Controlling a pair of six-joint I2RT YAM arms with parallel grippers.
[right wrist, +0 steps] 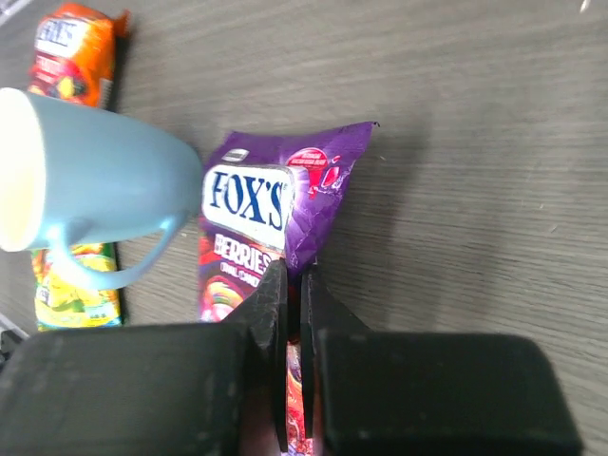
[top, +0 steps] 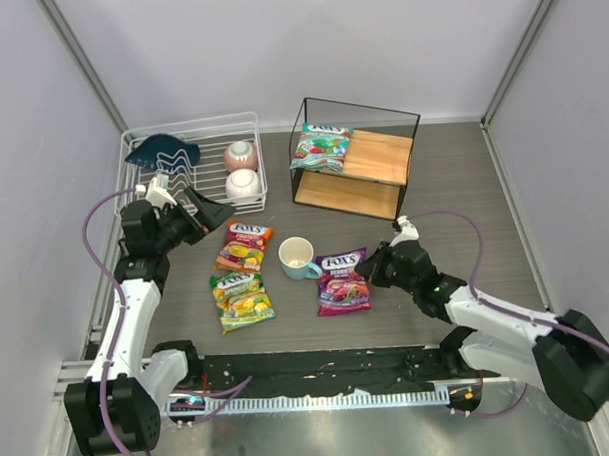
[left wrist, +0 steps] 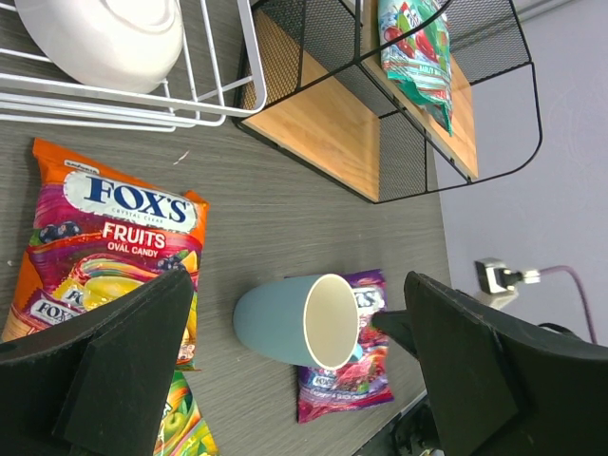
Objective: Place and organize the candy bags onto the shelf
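Observation:
My right gripper rises outward next and releases the purple bag on the bare board beside the teal-green bag, as that lies above and outward of it.
The teal-green bag [top: 322,146] lies on the top board of the black wire shelf [top: 382,156]; it also shows in the left wrist view [left wrist: 418,52]. The orange-red bag [top: 244,245], yellow-green bag [top: 241,298] and purple bag [top: 343,281] lie on the table. My right gripper [top: 374,269] is shut, pinching the purple bag's right edge [right wrist: 318,204], which folds up between the fingers. My left gripper [top: 206,213] is open and empty, held above the table by the white rack; the light blue mug shows between its fingers.
A light blue mug [top: 298,257] stands between the orange-red and purple bags, touching the purple one. A white wire dish rack [top: 193,164] at the back left holds two bowls and a blue item. Grey walls close in three sides.

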